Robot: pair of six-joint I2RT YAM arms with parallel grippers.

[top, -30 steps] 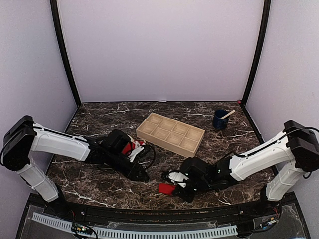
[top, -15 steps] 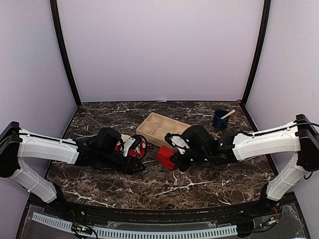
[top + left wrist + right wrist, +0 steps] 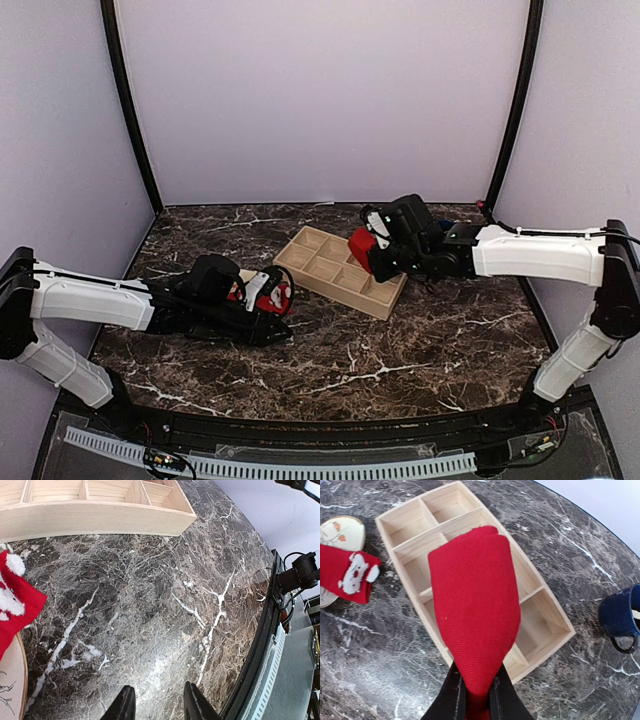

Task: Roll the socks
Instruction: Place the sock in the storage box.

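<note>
My right gripper lowers the rolled red sock into the tray's empty near-corner section [image 3: 380, 291] [image 3: 511, 661] next and lets go there, since that open space lies below the gripper.
A rolled plain red sock [image 3: 475, 610] hangs pinched between the fingers of my right gripper [image 3: 477, 700], which is shut on it. In the top view this sock [image 3: 361, 247] is held above the wooden tray [image 3: 318, 268]. A second red sock with white markings [image 3: 264, 294] lies half on a beige plate [image 3: 340, 530], at the left in the right wrist view [image 3: 350, 575]. My left gripper [image 3: 159, 707] is low over the bare marble to the right of that sock [image 3: 15, 600]. It is open, with nothing between its fingers.
The wooden tray [image 3: 547, 630] has several empty compartments and sits at the table's middle back. A dark blue mug [image 3: 620, 615] stands to its right. The plate's edge [image 3: 10, 680] shows beside my left gripper. The table's front rim [image 3: 260, 650] is close.
My right gripper has lifted the rolled red sock from the front of the table and carried it back over the wooden tray. The left arm has barely shifted.
</note>
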